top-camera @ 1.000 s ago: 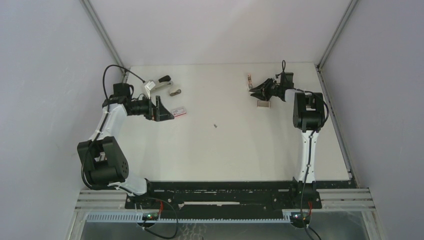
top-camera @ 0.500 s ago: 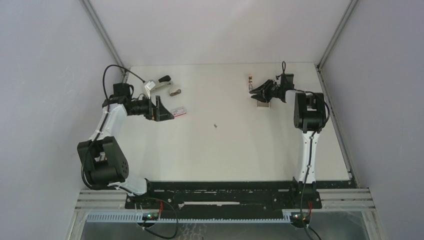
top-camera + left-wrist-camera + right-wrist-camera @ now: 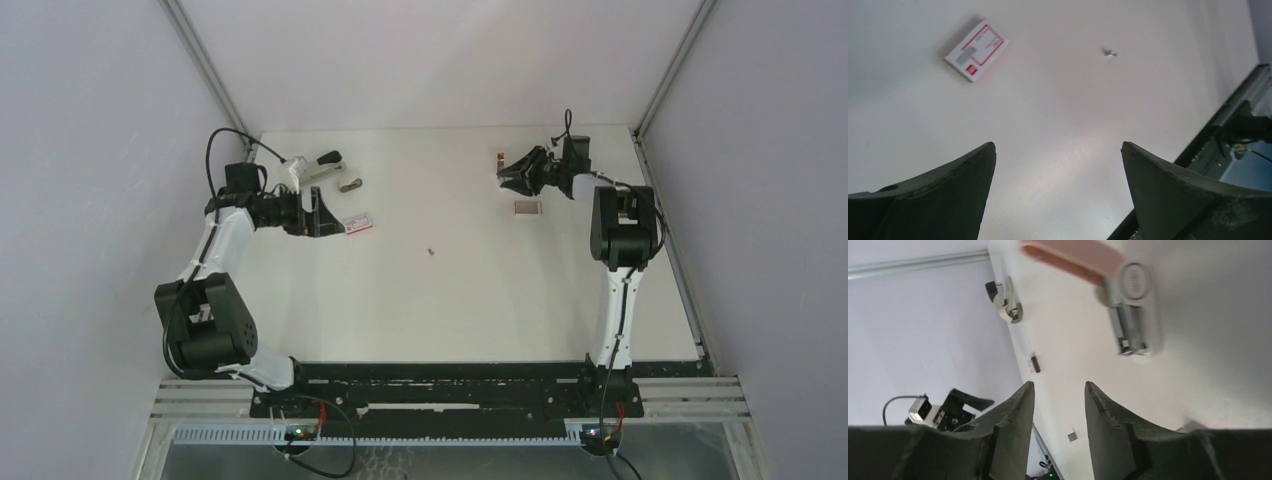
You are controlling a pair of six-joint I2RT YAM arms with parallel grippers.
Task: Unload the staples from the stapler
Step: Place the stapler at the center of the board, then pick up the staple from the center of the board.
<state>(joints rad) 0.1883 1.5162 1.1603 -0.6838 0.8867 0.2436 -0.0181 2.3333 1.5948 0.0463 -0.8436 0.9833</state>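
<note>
Next, my left gripper needs to reach outward and lower its open fingers astride the body of the small stapler [image 3: 350, 184] to close, since that stapler lies outward of it and below.
The stapler [image 3: 320, 165], silver-grey with a black end, lies at the far left of the table. It also shows small in the right wrist view [image 3: 1007, 297]. My left gripper [image 3: 322, 213] is open and empty just in front of the stapler, and its jaws stand wide apart in the left wrist view [image 3: 1058, 145]. A tiny silver-grey bit [image 3: 429, 251], possibly a staple, lies mid-table and also shows in the left wrist view [image 3: 1109, 53]. My right gripper [image 3: 508, 173] is open and empty at the far right, shown close in the right wrist view [image 3: 1058, 383].
A pink-and-white box [image 3: 358, 223] lies right of my left gripper. A smaller, beige stapler [image 3: 350, 184] sits by the stapler. A pink-handled grey piece [image 3: 1108, 285] lies just beyond my right gripper. A small rectangular piece [image 3: 527, 207] lies in front of it.
My right gripper has risen, off the small rectangular piece, which now lies uncovered. My left gripper has shifted slightly toward the stapler.
</note>
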